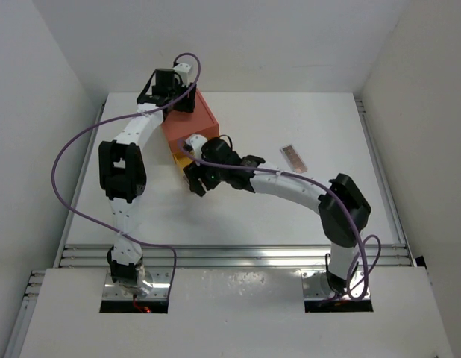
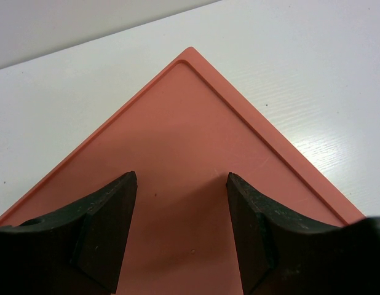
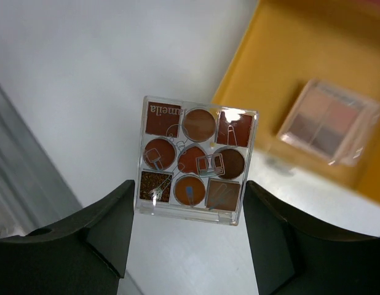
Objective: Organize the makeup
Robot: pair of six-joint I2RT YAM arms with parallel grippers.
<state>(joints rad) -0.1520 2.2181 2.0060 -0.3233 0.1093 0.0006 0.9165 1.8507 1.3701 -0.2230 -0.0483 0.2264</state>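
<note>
My right gripper should first move outward over the open yellow drawer [image 1: 178, 155], so that it can get the eyeshadow palette down into the bare space beside the pinkish palette [image 3: 328, 123].
My right gripper [image 3: 190, 184] is shut on a small square eyeshadow palette [image 3: 193, 157] with brown and rust pans, pinched by its lower corners above the white table. Just beyond it the yellow drawer [image 3: 282, 55] stands open, and a pinkish palette [image 3: 328, 123] lies blurred inside. From above, the right gripper [image 1: 193, 179] hangs next to the drawer [image 1: 178, 155] at the front of the orange box [image 1: 204, 119]. A longer rectangular palette [image 1: 294, 156] lies on the table to the right. My left gripper [image 2: 181, 178] stays open over the box lid [image 2: 190, 141], holding nothing. No brushes show.
The orange box sits at the back left of the white table [image 1: 290, 216], under the left gripper [image 1: 178, 97]. White walls close in the table on three sides. A metal rail [image 1: 238, 257] runs along the near edge.
</note>
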